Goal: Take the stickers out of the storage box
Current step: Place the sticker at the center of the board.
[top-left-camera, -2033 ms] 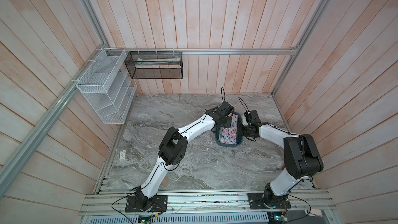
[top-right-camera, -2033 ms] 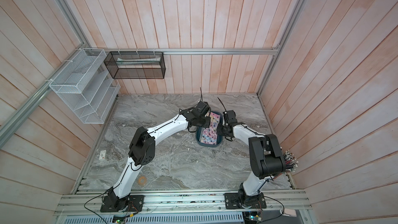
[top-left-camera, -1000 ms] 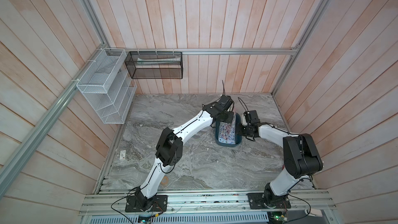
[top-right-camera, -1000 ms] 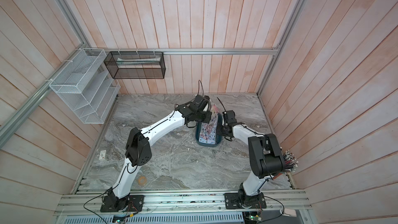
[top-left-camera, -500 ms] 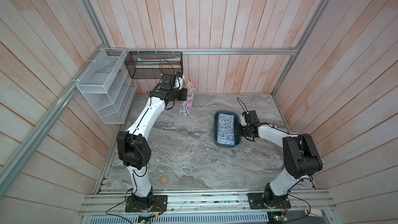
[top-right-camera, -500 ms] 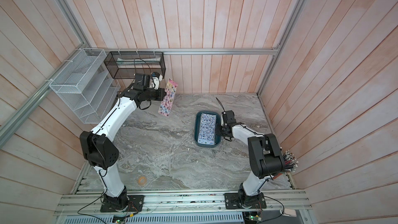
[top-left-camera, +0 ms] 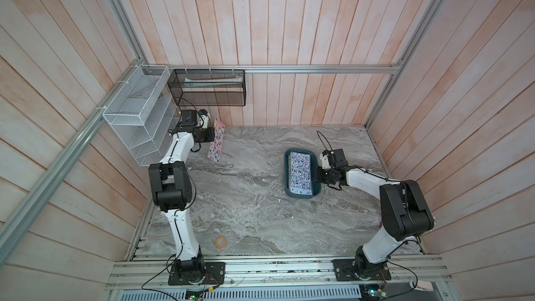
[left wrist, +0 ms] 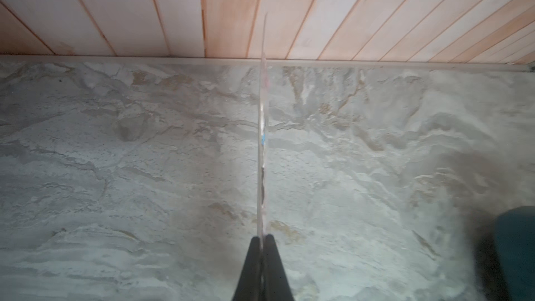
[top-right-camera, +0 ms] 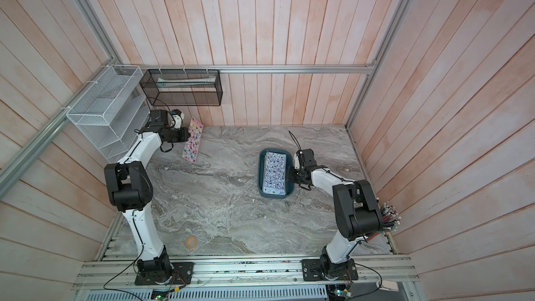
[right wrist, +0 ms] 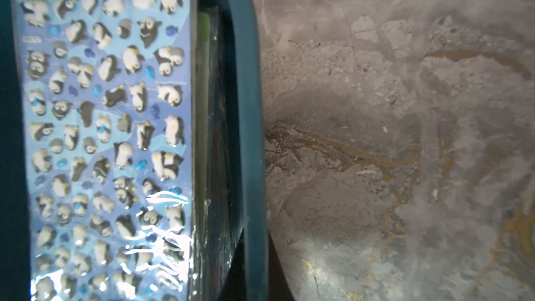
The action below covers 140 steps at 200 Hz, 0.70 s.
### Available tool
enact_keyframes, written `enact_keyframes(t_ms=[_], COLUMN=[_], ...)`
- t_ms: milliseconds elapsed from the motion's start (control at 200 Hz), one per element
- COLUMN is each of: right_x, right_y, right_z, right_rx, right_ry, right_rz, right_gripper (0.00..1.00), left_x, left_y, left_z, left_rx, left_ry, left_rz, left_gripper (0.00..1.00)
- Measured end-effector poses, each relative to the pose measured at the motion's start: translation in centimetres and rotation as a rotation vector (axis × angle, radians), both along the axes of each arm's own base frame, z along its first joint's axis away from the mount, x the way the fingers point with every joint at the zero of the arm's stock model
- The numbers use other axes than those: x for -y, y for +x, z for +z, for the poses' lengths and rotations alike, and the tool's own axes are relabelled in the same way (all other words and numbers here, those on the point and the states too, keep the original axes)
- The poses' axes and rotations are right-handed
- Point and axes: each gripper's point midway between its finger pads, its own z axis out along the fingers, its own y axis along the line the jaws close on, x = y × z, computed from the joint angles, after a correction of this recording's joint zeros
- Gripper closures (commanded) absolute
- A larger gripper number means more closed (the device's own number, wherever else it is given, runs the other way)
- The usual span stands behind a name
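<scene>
The bare tabletop below my left gripper is well clear of the storage box [top-left-camera: 301,196], so I need to lower my left gripper down to it next and release the pink sticker sheet there.
The storage box [top-left-camera: 301,196] [top-right-camera: 273,196], a dark teal tray, lies right of the table's middle. A blue penguin sticker sheet [top-left-camera: 301,172] [right wrist: 107,140] tops the stickers in it, with more sheets beneath. My right gripper [top-left-camera: 318,173] [right wrist: 254,233] is shut on the box's right rim [right wrist: 249,111], one finger on each side of the wall. My left gripper [top-left-camera: 212,137] [left wrist: 263,237] is at the back left, above the table, shut on a pink sticker sheet [top-left-camera: 216,143] [top-right-camera: 192,140] that hangs down. That sheet [left wrist: 263,140] shows edge-on in the left wrist view.
A white wire rack [top-left-camera: 139,117] hangs on the left wall and a black mesh basket [top-left-camera: 208,88] on the back wall, just above the left gripper. A small tape ring [top-left-camera: 221,242] lies near the front edge. A bundle of sticks [top-right-camera: 389,221] stands at the right.
My left gripper lifted the pink sheet out of the box and swung it across to the back left, still drifting leftward. The right gripper has kept its hold on the box rim.
</scene>
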Motion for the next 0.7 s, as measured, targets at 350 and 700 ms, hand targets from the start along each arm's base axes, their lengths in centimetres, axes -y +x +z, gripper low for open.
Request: enact_keyframes(t_ms=[350,700], right_x=[-0.9,-1.1], right_y=[0.0,-0.1], right_z=[0.8,0.7], right_rx=[0.025,0.023], right_ry=[0.019,0.019], right_rz=[0.023,0.028], right_gripper=[1.00,1.00], left_x=[-1.5,-5.1], left_y=[0.5,1.0], left_z=[-8.0,-7.8], left_rx=[-0.130,-0.117], left_ry=[0.105,0.208], left_rz=[-0.006,0.056], left_gripper=[1.00,0.67])
